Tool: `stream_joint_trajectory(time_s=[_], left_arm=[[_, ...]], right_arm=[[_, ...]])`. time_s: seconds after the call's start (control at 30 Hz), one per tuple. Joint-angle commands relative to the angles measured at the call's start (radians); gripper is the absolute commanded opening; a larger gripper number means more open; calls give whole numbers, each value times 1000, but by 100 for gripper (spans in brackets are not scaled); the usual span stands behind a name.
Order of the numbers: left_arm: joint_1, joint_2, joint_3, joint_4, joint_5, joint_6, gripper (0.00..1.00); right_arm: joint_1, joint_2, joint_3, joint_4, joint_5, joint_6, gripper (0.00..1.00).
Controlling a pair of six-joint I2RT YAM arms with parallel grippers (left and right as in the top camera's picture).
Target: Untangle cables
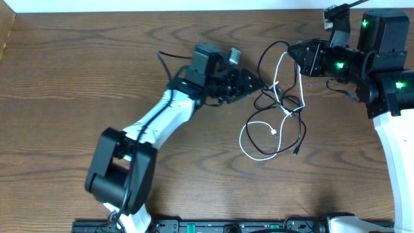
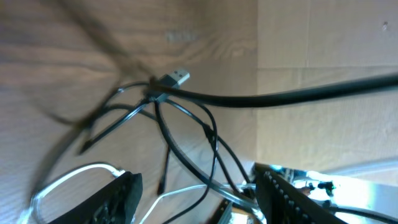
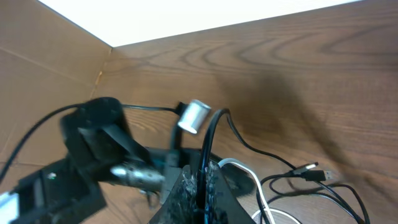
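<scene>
I should next pull the cable in my right gripper to the right in the overhead view, away from the bunched loops, and let it go there, since that part of the tabletop is bare.
A tangle of thin cables lies right of the table's middle: a white cable (image 1: 243,139) looped with black cables (image 1: 302,133). My left gripper (image 1: 259,83) sits at the tangle's left edge. It is open, with white (image 2: 74,171) and black (image 2: 168,134) cords just beyond its fingertips (image 2: 199,202). A USB plug (image 2: 176,78) lies beyond them. My right gripper (image 1: 291,52) is at the tangle's upper right, shut on a black cable (image 3: 208,134) that rises from between its fingertips (image 3: 202,183). The white cable (image 3: 249,177) and a USB plug (image 3: 314,169) lie to its right.
The wooden table (image 1: 77,84) has a cardboard wall at its far left (image 1: 5,32), which also shows in the right wrist view (image 3: 37,74). The left arm's wrist (image 3: 99,143) is close in front of my right gripper. A black rail (image 1: 213,226) runs along the front edge.
</scene>
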Motion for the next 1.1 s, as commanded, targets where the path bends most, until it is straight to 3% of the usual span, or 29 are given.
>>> stream_joint_trajectory(time_s=[0.0, 0.33, 0.43, 0.53, 0.57, 0.63, 0.67, 0.73, 0.83, 1.07], left_arm=[[-40, 45, 13, 32, -39, -143, 63], [-80, 114, 13, 143, -66, -533, 63], [-93, 117, 13, 148, -99, -544, 56], [-98, 117, 13, 163, -112, -530, 40], [-98, 117, 13, 165, -120, -499, 20], [-93, 117, 13, 173, -125, -354, 8], [-74, 116, 13, 152, -121, -168, 7], [-34, 116, 13, 35, -139, 1, 7], [55, 97, 13, -193, -227, 162, 7], [219, -112, 13, -434, -395, 391, 7]], right_arm=[[5, -1, 21, -6, 1, -4, 1], [4, -1, 21, -23, 29, -9, 1], [5, 0, 16, -34, 43, -13, 1], [4, 8, 10, -35, 42, -11, 1], [4, 12, 10, -37, 42, -11, 1], [3, 13, 10, -37, 43, -12, 1], [3, 13, 10, -38, 43, -12, 1], [3, 13, 10, -59, 80, -12, 1], [3, 13, 10, -106, 198, -11, 1], [2, 103, 4, -220, 587, 27, 1]])
